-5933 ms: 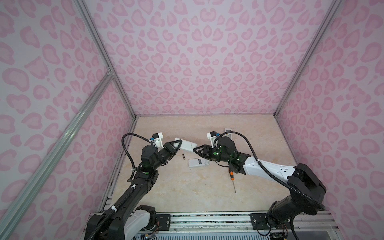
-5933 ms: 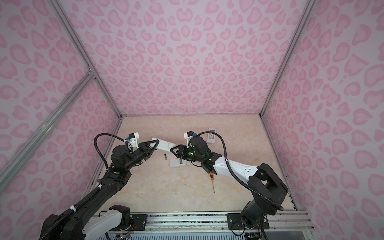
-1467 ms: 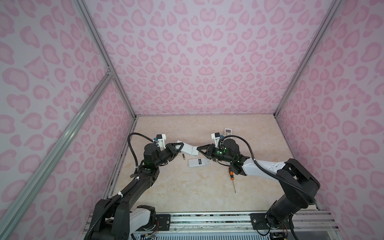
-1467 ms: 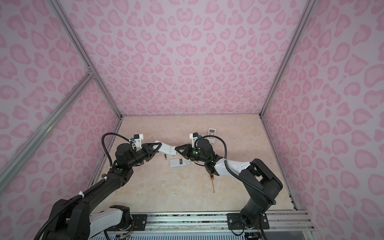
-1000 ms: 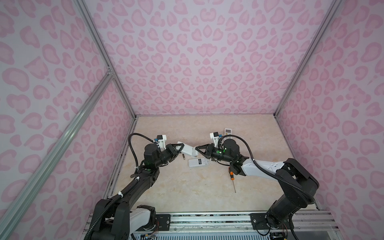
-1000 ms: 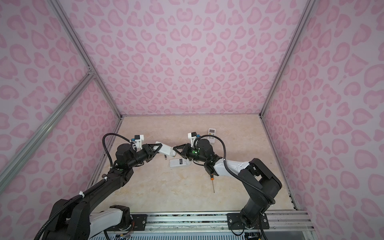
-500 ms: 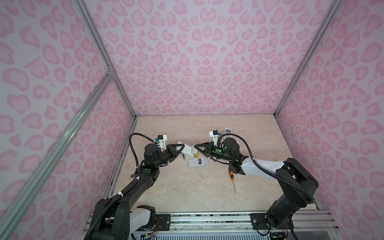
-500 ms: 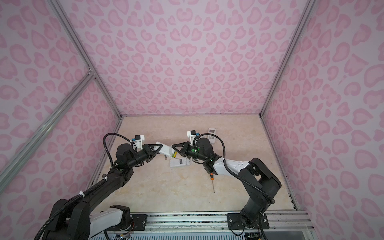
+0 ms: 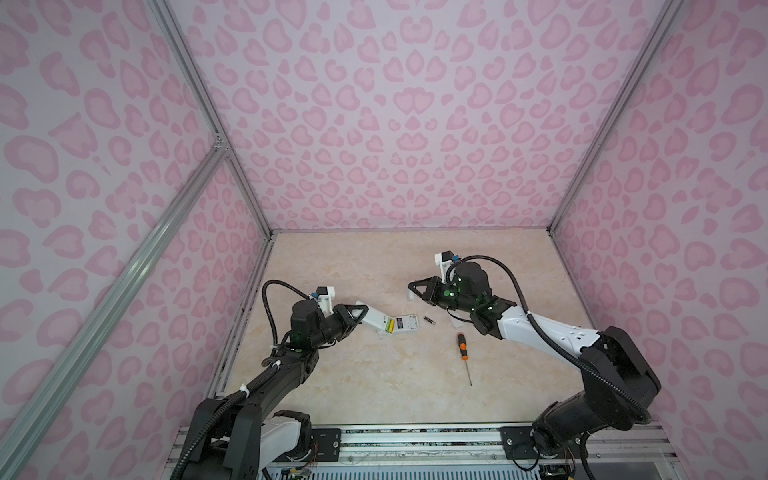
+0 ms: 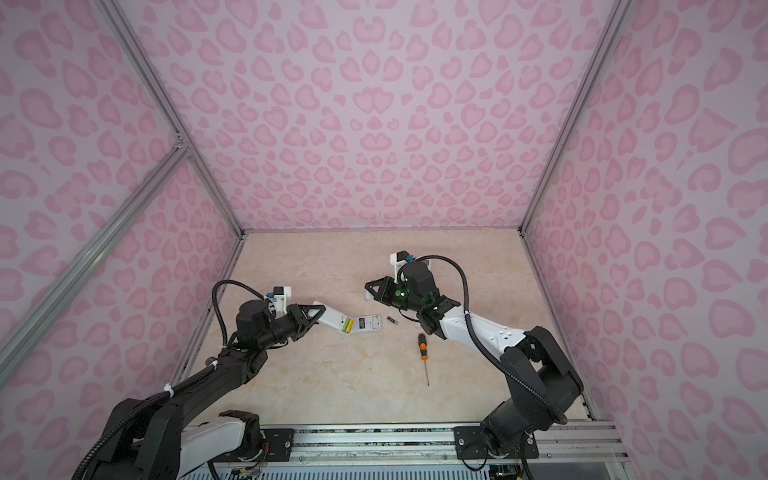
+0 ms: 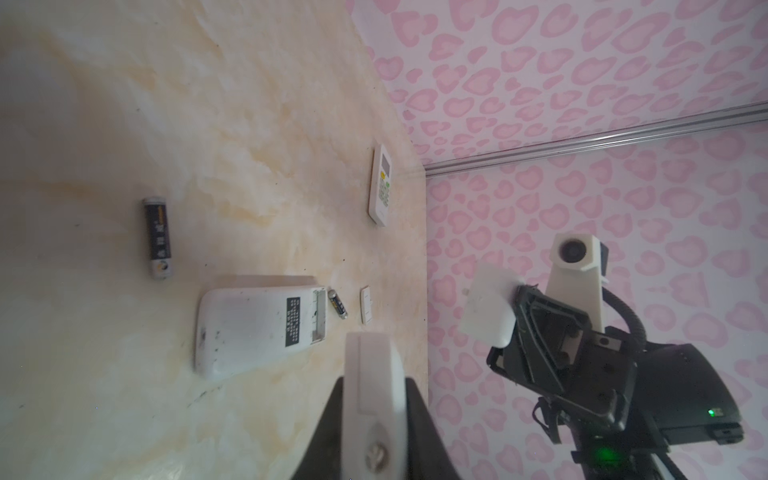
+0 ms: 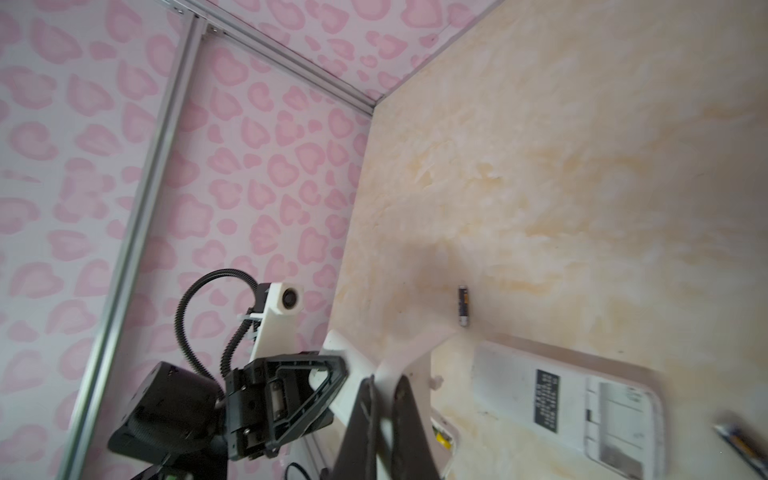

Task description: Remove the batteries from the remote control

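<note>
My right gripper will next turn down and lower to release the cover onto bare tabletop beyond the loose battery, at a spot further outward and to the right of where the gripper is now.
My left gripper (image 9: 358, 311) (image 10: 319, 309) is shut on one end of a white remote control (image 9: 375, 321) (image 11: 371, 365), held tilted above the table. Its open compartment shows a yellow and a green battery (image 9: 390, 325) (image 10: 345, 324). My right gripper (image 9: 411, 286) (image 12: 384, 386) hangs to the right of it, shut on a small white battery cover (image 9: 411, 294) (image 11: 490, 307). Loose black batteries lie on the table: one (image 9: 428, 320) (image 10: 392, 319) in both top views, another (image 11: 158, 237) in the left wrist view.
A second white remote (image 9: 405, 323) (image 11: 257, 324) lies face down with its compartment open, just under the held one. An orange-and-black screwdriver (image 9: 462, 345) lies to the right. A third remote (image 11: 382, 185) rests near the back wall, and a small white cover (image 11: 366, 305) lies mid-table, just behind the screwdriver.
My right gripper has drawn back to the right from the held remote, taking the white cover with it. The yellow and green batteries now show. The left gripper has moved down.
</note>
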Robot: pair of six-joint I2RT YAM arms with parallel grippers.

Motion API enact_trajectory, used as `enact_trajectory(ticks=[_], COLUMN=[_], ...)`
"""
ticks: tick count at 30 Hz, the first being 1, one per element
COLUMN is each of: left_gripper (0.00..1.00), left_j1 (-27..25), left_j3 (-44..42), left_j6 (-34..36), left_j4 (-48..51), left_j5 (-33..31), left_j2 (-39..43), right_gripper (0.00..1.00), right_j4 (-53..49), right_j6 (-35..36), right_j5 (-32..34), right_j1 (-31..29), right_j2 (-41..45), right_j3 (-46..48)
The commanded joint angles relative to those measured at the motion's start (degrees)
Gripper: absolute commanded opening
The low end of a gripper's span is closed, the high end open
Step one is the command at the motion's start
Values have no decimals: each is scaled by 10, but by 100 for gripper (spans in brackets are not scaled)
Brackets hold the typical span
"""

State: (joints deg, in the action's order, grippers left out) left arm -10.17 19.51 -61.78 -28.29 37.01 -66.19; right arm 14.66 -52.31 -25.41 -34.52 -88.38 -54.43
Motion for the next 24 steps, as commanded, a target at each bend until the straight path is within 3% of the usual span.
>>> enact_trajectory(ticks=[1,10,24], left_gripper=[4,4,6], left_j1=[0,1,-1], left_j3=[-29,-76,-86], left_j6=[22,43,39], left_j4=[-5,-11,-21], left_j5=[-9,-12,-8], left_j2=[3,-20,-60], right_gripper=[4,4,5], right_j4=[-173,-371,-409], right_j6=[144,290,335], right_j5=[74,196,228], right_j1=[15,38,33], right_j2=[-8,-102,-269], right_j3=[-29,-153,-265])
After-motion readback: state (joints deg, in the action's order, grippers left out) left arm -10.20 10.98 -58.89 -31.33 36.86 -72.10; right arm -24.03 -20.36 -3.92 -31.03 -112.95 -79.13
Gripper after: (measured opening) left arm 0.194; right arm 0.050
